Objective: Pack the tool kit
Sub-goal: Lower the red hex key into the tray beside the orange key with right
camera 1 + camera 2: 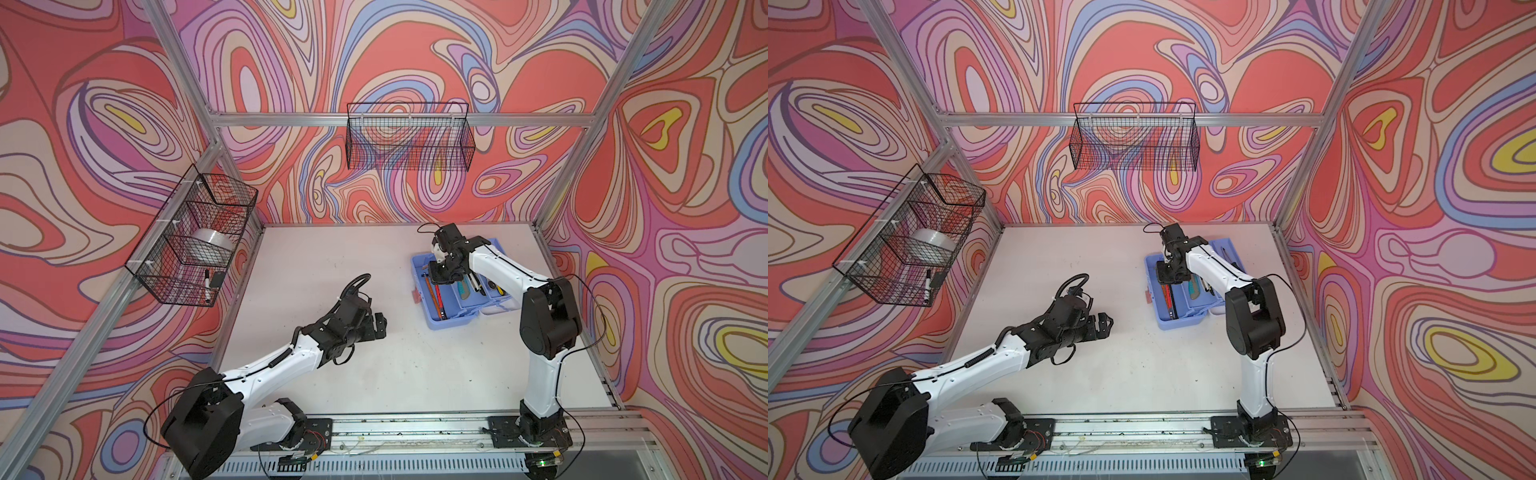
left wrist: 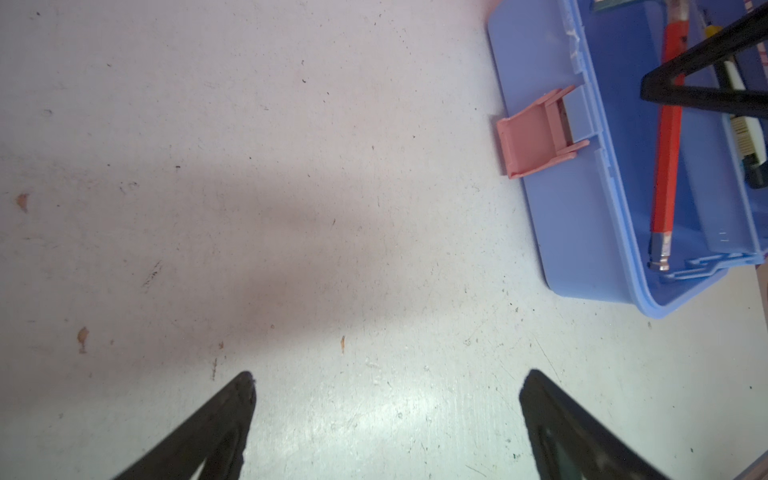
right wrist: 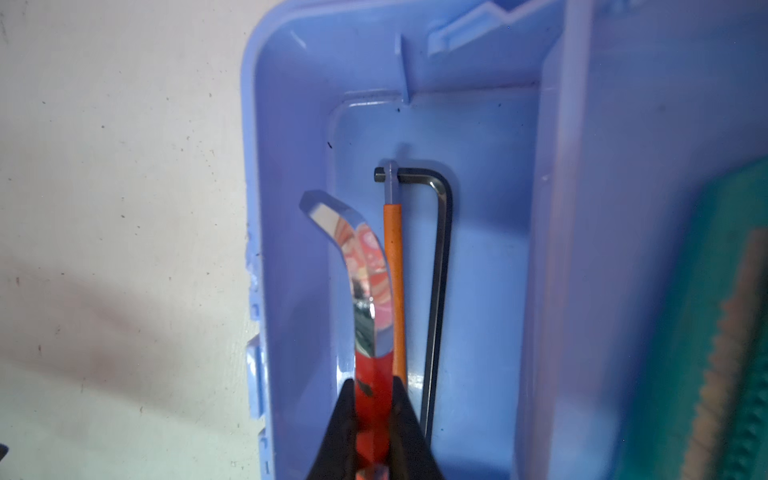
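Observation:
The red-handled tool (image 3: pixel 361 266) needs to go down next onto the bare part of the box's bottom by the latch side, which is below, and my right gripper needs to bring it there and let go of the tool's handle.
The tool kit's periwinkle-blue box (image 1: pixel 451 322) (image 1: pixel 1177 322) stands open on the right of the white table, its pink latch (image 2: pixel 530 141) hanging outward. My right gripper (image 1: pixel 437 272) (image 3: pixel 376 382) reaches down into the box's deep compartment (image 3: pixel 291 166) and is shut on a red-handled tool (image 3: pixel 361 266) with a curved chrome tip. An orange-handled tool (image 3: pixel 395 257) and a black hex key (image 3: pixel 440 257) lie beside it on the box floor. My left gripper (image 1: pixel 380 326) (image 2: pixel 386 378) hovers open over bare table left of the box, with nothing between its fingers.
A fold-out tray of the box holds a teal cutter (image 1: pixel 465 289) and other small tools. A black wire basket (image 1: pixel 195 237) on the left wall holds a tape roll (image 1: pixel 210 247) and a marker (image 1: pixel 206 282). Another wire basket (image 1: pixel 409 139) hangs on the back wall.

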Action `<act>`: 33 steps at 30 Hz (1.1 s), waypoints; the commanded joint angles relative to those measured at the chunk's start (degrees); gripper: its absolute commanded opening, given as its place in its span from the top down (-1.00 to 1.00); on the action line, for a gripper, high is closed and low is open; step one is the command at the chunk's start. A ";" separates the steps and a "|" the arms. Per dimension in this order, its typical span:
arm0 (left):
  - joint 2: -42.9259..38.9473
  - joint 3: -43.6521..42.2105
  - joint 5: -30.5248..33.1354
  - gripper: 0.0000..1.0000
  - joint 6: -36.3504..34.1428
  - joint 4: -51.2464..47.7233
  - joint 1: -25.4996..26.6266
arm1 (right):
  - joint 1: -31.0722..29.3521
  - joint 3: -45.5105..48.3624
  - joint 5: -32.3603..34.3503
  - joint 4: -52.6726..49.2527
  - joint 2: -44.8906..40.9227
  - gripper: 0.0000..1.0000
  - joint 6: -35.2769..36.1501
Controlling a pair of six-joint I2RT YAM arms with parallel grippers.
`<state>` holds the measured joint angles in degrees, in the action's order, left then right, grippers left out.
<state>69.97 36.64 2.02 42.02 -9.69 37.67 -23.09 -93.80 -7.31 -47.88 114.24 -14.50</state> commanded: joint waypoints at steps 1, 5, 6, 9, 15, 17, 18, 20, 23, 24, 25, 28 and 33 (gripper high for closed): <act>0.34 -0.28 0.45 -1.00 0.00 -0.68 -0.05 | 0.13 0.04 -0.73 3.23 1.05 1.00 0.78; 0.11 -0.62 0.57 -0.99 0.08 -0.60 -0.05 | 0.06 -0.53 -0.51 3.37 3.22 1.00 0.53; 0.07 -0.74 0.62 -0.99 0.08 -0.59 -0.05 | 0.11 -0.51 0.02 3.52 3.62 1.00 0.52; 0.31 -0.88 0.54 -1.00 0.09 -0.44 -0.05 | 0.06 -0.52 0.72 4.01 4.26 1.00 0.78; 1.71 -0.13 -0.51 -0.98 -0.05 0.26 -0.06 | 0.06 -0.89 0.07 3.30 4.33 0.65 1.10; 2.62 0.80 -1.29 -0.95 -0.30 0.38 -0.05 | 0.07 -0.57 -0.07 3.48 3.25 0.55 0.71; 3.24 1.46 -1.66 -0.93 -0.53 0.38 -0.05 | 0.06 -0.37 -0.20 3.43 2.54 0.43 0.48; 4.46 2.61 -2.42 -0.91 -0.92 0.38 -0.05 | 0.06 -0.29 -0.46 3.22 0.98 0.31 -0.03; 6.23 4.60 -3.48 -0.87 -1.35 0.20 -0.05 | 0.12 0.03 -0.59 2.85 -1.48 0.17 -0.90; 6.76 5.15 -3.89 -0.85 -1.49 0.29 -0.05 | 0.07 0.43 -0.31 2.92 -2.58 0.09 -1.34; 7.18 5.46 -4.26 -0.84 -1.50 0.52 -0.05 | 0.06 0.80 0.11 3.10 -3.67 0.06 -1.53; 8.61 6.40 -5.56 -0.80 -1.25 1.48 -0.05 | 0.07 1.72 2.63 2.88 -6.58 0.05 -1.67; 11.26 7.56 -9.12 -0.64 -0.97 4.06 0.03 | 0.11 4.83 9.25 1.32 -9.37 0.04 -0.89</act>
<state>79.77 42.74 -4.43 41.12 -7.62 37.67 -23.20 -91.44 -3.18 -45.19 105.65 -15.55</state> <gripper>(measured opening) 0.841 0.482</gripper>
